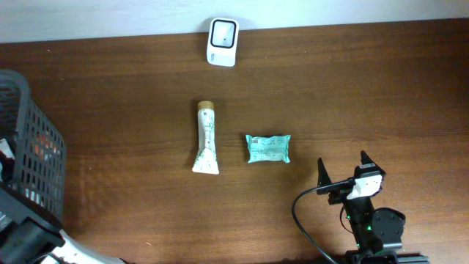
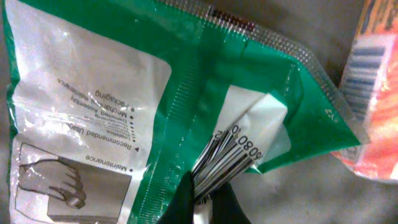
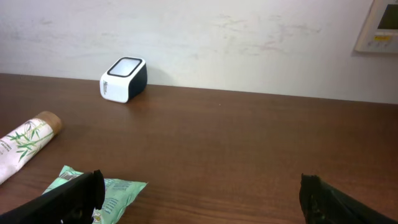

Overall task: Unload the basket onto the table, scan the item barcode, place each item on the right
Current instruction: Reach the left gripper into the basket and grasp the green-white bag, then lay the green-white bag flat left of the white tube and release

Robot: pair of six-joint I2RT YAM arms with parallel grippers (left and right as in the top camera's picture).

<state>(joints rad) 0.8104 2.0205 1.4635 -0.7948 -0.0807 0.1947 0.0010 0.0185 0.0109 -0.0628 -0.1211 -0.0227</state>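
The packet in my left gripper will go up out of the basket and outward next. Then it will go down beside the bamboo-print tube, where the table is empty.
The left wrist view is filled by a green and white plastic packet [image 2: 112,87] lying in the basket. My left gripper [image 2: 204,190] is shut on the packet's folded flap, right at the black barcode [image 2: 227,155]. The white scanner [image 1: 222,42] stands at the table's far edge, also in the right wrist view as the scanner [image 3: 124,79]. My right gripper [image 1: 344,172] hovers open and empty near the front right; in its own view the right gripper [image 3: 199,196] frames bare table.
A black mesh basket [image 1: 33,158] stands at the left edge. An orange packet [image 2: 379,118] lies beside the held one. On the table lie a white bamboo-print tube [image 1: 207,138] and a mint-green pouch [image 1: 268,148], both left of the right gripper.
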